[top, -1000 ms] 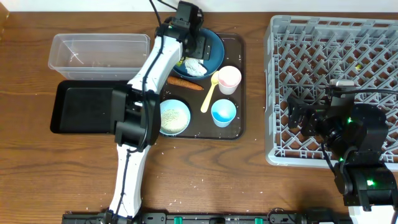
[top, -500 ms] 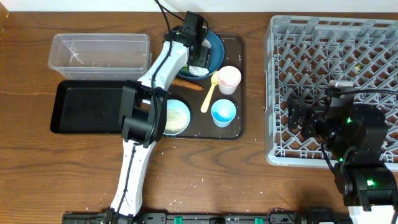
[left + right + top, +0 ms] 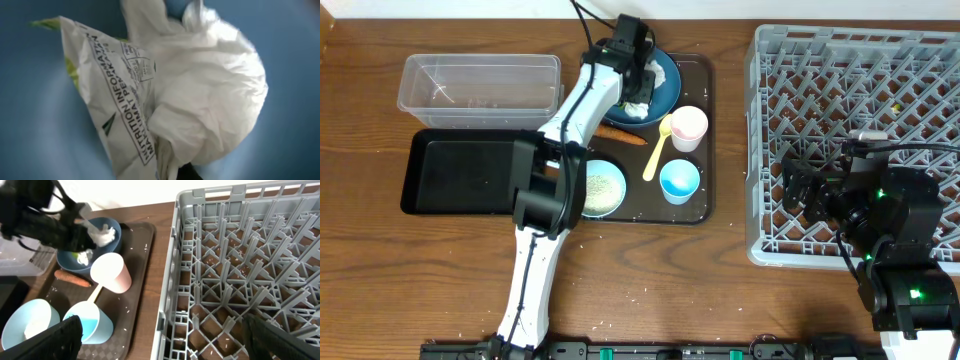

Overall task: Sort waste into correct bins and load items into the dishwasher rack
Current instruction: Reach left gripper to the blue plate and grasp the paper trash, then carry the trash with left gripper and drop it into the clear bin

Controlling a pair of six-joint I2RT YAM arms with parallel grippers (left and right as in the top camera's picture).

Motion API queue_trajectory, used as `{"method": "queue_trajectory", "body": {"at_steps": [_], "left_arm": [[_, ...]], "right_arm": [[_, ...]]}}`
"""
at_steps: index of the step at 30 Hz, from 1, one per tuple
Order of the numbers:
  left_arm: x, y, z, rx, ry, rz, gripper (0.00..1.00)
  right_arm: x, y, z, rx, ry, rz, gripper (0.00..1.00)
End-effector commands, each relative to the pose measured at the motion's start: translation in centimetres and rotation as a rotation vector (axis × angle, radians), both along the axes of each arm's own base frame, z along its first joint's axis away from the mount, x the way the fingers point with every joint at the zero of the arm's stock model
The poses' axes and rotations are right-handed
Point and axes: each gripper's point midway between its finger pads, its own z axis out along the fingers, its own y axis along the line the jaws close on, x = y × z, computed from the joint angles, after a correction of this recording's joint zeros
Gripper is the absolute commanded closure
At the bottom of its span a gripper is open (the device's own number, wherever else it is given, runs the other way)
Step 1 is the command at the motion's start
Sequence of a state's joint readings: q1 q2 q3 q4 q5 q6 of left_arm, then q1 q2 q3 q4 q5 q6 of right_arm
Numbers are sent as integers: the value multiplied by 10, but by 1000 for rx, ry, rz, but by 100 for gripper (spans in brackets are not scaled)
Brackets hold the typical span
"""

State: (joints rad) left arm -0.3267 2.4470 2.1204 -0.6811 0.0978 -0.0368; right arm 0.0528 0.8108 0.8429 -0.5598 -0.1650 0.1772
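Next, my left gripper lifts paper and wrapper together off the dark blue plate, then over the clear tub (image 3: 480,86), which stands open and empty.
My left gripper (image 3: 638,80) is down on the dark blue plate (image 3: 663,97) and shut on the crumpled white paper (image 3: 210,95). The yellow-green wrapper (image 3: 115,105), printed side up, is bunched against the paper at the jaws. On the brown tray, below the plate, lie the carrot (image 3: 620,135) and the yellow spoon (image 3: 658,150). The pink cup (image 3: 688,125), small light blue cup (image 3: 679,180) and light blue bowl (image 3: 601,187) with rice stand nearby. My right gripper (image 3: 165,340) hangs open over the left front edge of the grey dishwasher rack (image 3: 860,100), holding nothing.
The clear tub (image 3: 480,83) and the black tray (image 3: 460,172) lie left of the brown serving tray (image 3: 705,140). Rice grains are scattered on the serving tray and the wooden table (image 3: 720,280). The left arm stretches over the black tray's right end.
My left gripper moved right over the plate, came down and shut on the paper. The right arm has not moved.
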Motion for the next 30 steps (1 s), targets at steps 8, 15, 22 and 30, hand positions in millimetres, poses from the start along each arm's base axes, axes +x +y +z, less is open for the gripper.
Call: {"method": "queue_trajectory", "body": {"at_steps": [8, 15, 22, 30], "left_arm": [[-14, 66, 174, -72, -202, 313, 94], [-33, 171, 155, -10, -99, 740, 94], [-44, 238, 134, -148, -49, 1161, 94], [-44, 262, 119, -262, -51, 1409, 94]], "right_arm": [[0, 3, 11, 13, -23, 9, 1], [0, 3, 11, 13, -23, 9, 1], [0, 3, 11, 14, -22, 9, 1], [0, 3, 11, 14, -21, 9, 1]]}}
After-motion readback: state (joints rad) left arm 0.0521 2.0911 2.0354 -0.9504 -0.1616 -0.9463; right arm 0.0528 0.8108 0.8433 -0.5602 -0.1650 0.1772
